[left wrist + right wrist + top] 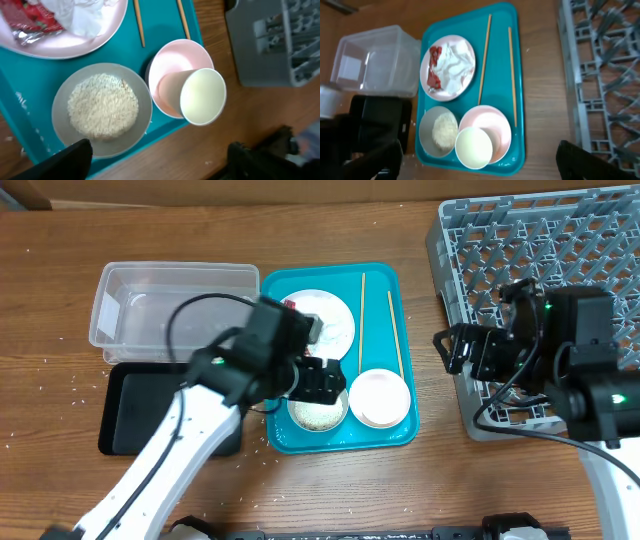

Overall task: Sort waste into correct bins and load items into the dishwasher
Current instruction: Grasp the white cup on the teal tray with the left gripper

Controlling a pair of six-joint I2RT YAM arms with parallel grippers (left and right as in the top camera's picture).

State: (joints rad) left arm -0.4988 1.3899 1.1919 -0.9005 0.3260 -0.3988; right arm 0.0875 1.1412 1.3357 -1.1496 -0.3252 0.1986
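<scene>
Next, my left gripper comes down toward the white-pinkish bowl [175, 62], onto the white cup's rim beside the grey-green bowl [102, 107].
On the teal tray [385, 285] a white plate [447, 67] holds a red wrapper [435, 67] and white tissue [455, 62]. Two chopsticks [483, 57] lie beside it. A grey-green bowl [102, 107] holds rice-like grains. The white-pinkish bowl [175, 62] has a white cup [200, 95] standing upright in it. My left gripper [160, 165] hovers open over the grey-green bowl, nothing between its fingers [65, 162]. My right gripper [447, 352] stands open at the grey dish rack's [560, 240] left edge, holding nothing.
A clear plastic tub [170, 310] stands left of the tray, with a black tray [135, 410] in front of it. Small white grains are scattered on the wooden table around the black tray. The left arm covers part of both bins.
</scene>
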